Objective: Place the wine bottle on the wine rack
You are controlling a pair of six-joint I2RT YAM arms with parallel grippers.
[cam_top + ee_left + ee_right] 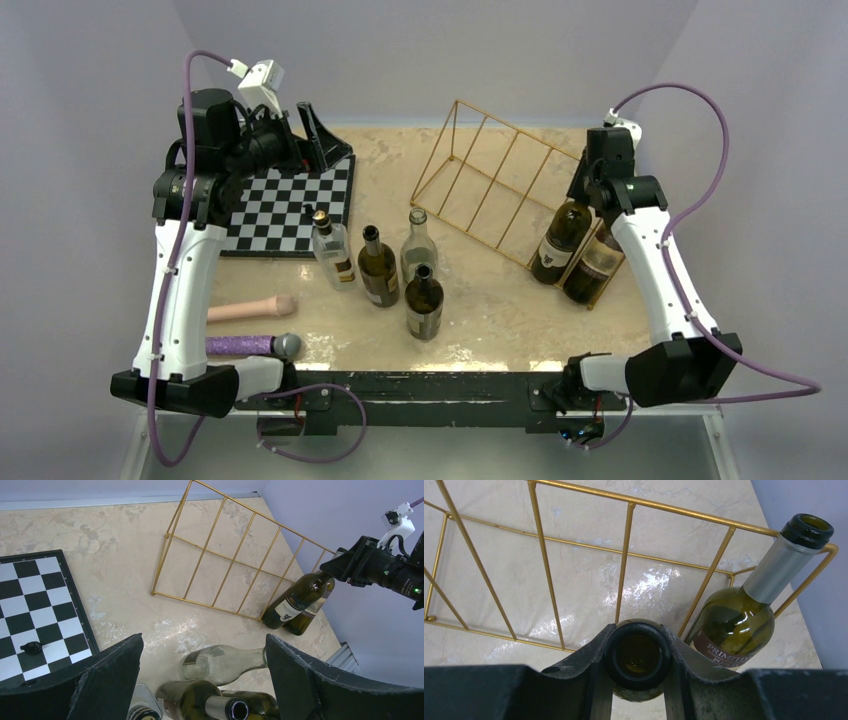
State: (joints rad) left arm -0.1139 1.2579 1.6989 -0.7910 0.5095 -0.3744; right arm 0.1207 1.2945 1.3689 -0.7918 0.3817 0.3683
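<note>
The bottle swings outward and down in my right gripper next, its neck leaning onto the rack's top bar (681, 516) beside the second bottle, because the neck stands short.
The gold wire wine rack (520, 130) stands at the back right of the table. My right gripper (590, 195) is shut on the neck of a dark green wine bottle (562, 243), which leans bottom-down against the rack's right end. In the right wrist view the jaws clamp its open mouth (639, 655). A second dark bottle (592, 268) lies in the rack's rightmost slot, beside the held one. Several more bottles (378, 266) stand in the middle of the table. My left gripper (315, 135) is open and empty, raised over the back left.
A checkered board (290, 205) lies at the back left with a small black piece (31, 648) on it. A pink rod (250, 310) and a purple-handled microphone (255, 346) lie at the front left. Purple walls close in the back and sides.
</note>
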